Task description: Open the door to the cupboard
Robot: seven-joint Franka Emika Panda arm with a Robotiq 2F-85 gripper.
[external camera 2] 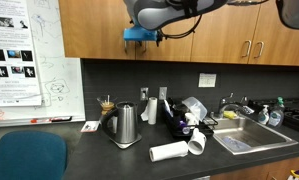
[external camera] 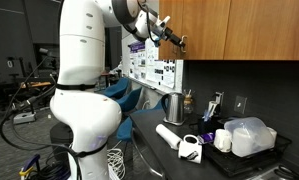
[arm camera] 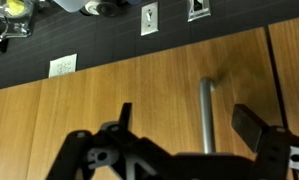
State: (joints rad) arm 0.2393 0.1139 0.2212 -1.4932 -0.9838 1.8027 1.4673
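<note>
The handle already stands between my gripper's open fingers. My gripper will next stay at this height and close both fingers around the bar's lower part (arm camera: 207,108).
The cupboard (external camera: 239,25) is a medium-brown wooden wall cabinet above the counter, seen in both exterior views (external camera 2: 99,30); its doors look closed. My gripper (external camera: 174,38) is raised to the cupboard's lower edge (external camera 2: 141,35). In the wrist view, which stands upside down, the door fills the lower part of the frame (arm camera: 119,100), with the dark wall above it. A silver vertical bar handle (arm camera: 205,115) stands between my two fingers. The gripper (arm camera: 186,115) is open, with the fingers on either side of the handle and not touching it.
On the dark counter stand a steel kettle (external camera 2: 124,125), a lying paper towel roll (external camera 2: 174,150), mugs (external camera: 192,148) and a clear plastic container (external camera: 251,135). A sink (external camera 2: 251,135) is at one end. A whiteboard (external camera 2: 14,55) and a blue chair (external camera 2: 24,158) are nearby.
</note>
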